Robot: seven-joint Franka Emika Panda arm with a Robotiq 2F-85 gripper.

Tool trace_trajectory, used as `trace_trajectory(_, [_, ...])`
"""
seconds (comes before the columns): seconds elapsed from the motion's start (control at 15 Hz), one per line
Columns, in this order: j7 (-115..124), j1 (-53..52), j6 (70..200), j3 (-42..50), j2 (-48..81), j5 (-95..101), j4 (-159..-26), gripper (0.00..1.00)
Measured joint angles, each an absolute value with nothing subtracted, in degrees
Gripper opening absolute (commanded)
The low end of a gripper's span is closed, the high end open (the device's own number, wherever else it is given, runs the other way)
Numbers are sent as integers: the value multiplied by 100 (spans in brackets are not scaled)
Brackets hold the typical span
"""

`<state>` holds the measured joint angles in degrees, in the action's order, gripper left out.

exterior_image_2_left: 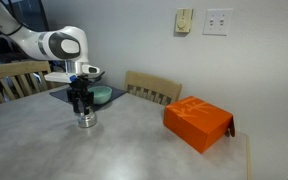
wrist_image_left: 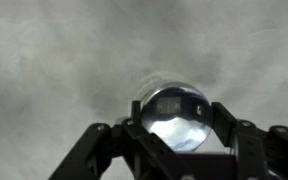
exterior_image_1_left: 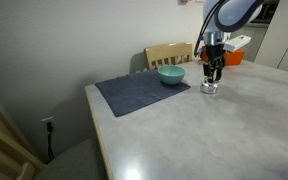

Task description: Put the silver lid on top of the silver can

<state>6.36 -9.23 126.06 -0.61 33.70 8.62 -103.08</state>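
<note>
My gripper will move slightly outward next, keep the silver lid low over the can's top and let go of the lid there, because my fingers already hang just above the can's top (exterior_image_2_left: 87, 114).
The silver can (exterior_image_1_left: 209, 88) is a small shiny cylinder standing on the grey table; it also shows in an exterior view (exterior_image_2_left: 86, 121). My gripper (exterior_image_1_left: 213, 76) hangs straight over it, fingertips just above its top (exterior_image_2_left: 81, 106). In the wrist view a round shiny silver lid (wrist_image_left: 176, 115) sits between my two black fingers (wrist_image_left: 176, 128), which press on its left and right edges. The lid lies directly over the can, so the can's body is hidden beneath it there. I cannot tell whether the lid rests on the can's rim.
A teal bowl (exterior_image_1_left: 171, 75) sits on a dark grey mat (exterior_image_1_left: 134, 94) beside the can; the bowl also shows behind my gripper (exterior_image_2_left: 101, 95). An orange box (exterior_image_2_left: 197, 124) lies on the table. Wooden chairs (exterior_image_2_left: 152, 88) stand at the table's edges.
</note>
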Motion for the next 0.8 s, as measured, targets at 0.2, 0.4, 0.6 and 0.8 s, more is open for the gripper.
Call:
trace_trajectory(0.2, [566,-905,12681,-46,3376,871,-10305,44])
trace_trajectory(0.4, [340,-842,12837,-41,3405,871,-10297,44])
trace_trajectory(0.6, [92,-791,12876,-51,3435,860,-10257,44])
trace_trajectory(0.8, [-122,-745,12875,-75,3481,831,-10182,44])
